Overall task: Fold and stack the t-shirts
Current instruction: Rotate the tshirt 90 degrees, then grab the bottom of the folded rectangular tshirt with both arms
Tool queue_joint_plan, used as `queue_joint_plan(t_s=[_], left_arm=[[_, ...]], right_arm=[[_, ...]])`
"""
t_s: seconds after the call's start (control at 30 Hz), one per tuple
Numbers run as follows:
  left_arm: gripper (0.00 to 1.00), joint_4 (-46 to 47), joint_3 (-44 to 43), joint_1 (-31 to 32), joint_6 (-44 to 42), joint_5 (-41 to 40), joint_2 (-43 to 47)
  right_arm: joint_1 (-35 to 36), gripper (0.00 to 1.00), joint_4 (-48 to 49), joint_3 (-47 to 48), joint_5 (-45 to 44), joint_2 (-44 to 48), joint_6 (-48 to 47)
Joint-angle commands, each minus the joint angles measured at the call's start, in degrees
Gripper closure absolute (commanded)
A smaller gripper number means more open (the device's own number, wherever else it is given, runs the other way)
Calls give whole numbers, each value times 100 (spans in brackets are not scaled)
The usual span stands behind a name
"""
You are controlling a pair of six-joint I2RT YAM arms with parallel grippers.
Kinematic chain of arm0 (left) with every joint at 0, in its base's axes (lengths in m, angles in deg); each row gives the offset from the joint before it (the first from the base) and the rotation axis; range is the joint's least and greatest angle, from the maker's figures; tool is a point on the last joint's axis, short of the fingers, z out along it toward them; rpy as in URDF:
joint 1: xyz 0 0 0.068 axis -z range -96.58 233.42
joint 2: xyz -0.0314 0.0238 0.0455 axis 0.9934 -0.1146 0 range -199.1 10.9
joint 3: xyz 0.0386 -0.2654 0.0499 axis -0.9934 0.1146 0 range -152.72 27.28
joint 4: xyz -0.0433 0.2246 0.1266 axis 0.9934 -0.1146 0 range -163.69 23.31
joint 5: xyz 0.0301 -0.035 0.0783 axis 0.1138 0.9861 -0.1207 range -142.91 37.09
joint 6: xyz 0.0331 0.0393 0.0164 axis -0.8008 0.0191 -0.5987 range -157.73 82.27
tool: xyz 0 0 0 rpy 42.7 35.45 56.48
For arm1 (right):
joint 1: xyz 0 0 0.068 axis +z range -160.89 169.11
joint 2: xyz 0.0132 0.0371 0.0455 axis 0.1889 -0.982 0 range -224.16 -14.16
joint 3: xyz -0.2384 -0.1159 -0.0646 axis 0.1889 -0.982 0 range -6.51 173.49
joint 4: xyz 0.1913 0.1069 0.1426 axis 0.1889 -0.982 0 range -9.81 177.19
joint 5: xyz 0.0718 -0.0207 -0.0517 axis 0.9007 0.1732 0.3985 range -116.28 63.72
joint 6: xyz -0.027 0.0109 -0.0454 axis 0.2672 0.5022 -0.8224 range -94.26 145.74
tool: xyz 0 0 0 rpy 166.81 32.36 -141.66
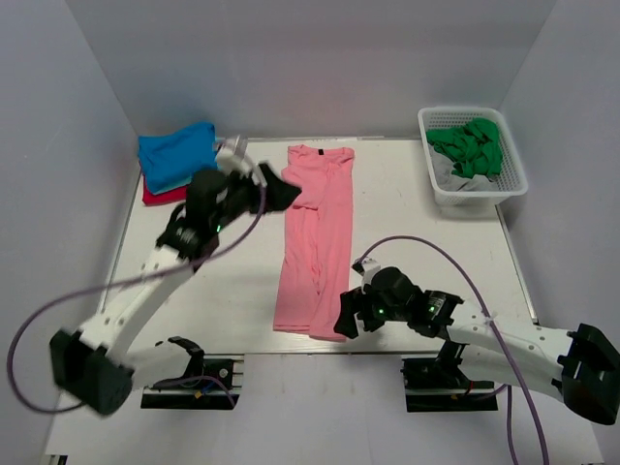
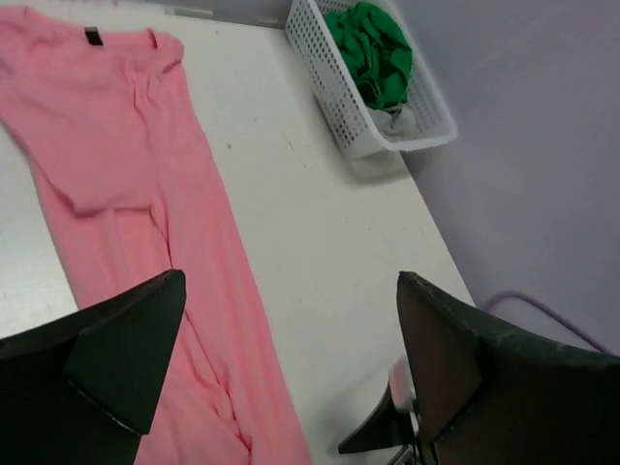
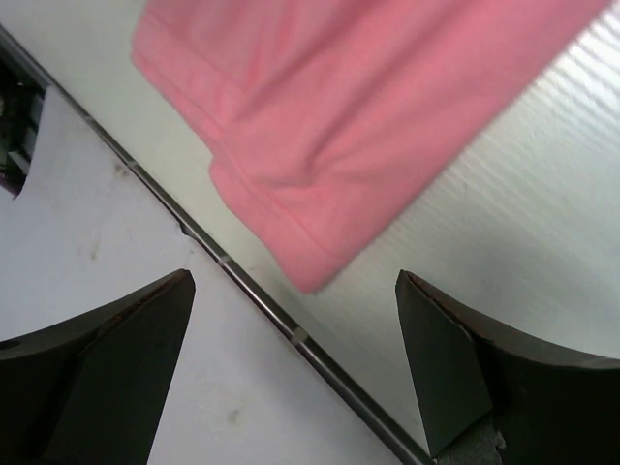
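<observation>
The other corner of the pink t-shirt's hem already has my right gripper at it, so I will move my left gripper back toward the base and down onto the pink t-shirt hem's free corner (image 1: 278,326).
The salmon-pink t-shirt (image 1: 318,237) lies folded lengthwise into a long strip in the middle of the table, dark neck label at the far end. It also shows in the left wrist view (image 2: 126,194) and its hem corner in the right wrist view (image 3: 349,107). A folded bright blue t-shirt (image 1: 176,153) lies on a red one (image 1: 155,195) at the far left. My left gripper (image 1: 281,192) is open and empty just left of the pink shirt's upper part. My right gripper (image 1: 346,318) is open and empty just right of the hem's near corner.
A white basket (image 1: 472,184) at the far right holds crumpled green cloth (image 1: 469,145) over something grey. The table's near edge (image 3: 252,291) runs just under the pink hem. Grey walls close in the back and sides.
</observation>
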Motion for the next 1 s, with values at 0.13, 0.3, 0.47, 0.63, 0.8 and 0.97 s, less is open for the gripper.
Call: queue_joint_plan(t_s=[0.13, 0.3, 0.47, 0.63, 0.8, 0.97], left_arm=[[1, -1407, 3659, 261, 1680, 24, 2011], [1, -1811, 4410, 517, 1866, -70, 2190], [1, -1506, 4753, 816, 1866, 139, 1551], [10, -1296, 4754, 1140, 1927, -11, 1021], [23, -1733, 4649, 1369, 2032, -774, 837], [25, -1752, 4788, 1659, 2164, -775, 582]], right_arm=[[27, 10, -484, -460, 87, 504, 935], [45, 10, -325, -628, 245, 374, 1261], [80, 10, 624, -927, 431, -12, 1622], [80, 14, 633, -768, 88, -312, 1902], [80, 24, 589, -883, -202, -672, 2280], [62, 41, 581, -865, -220, -919, 2386]])
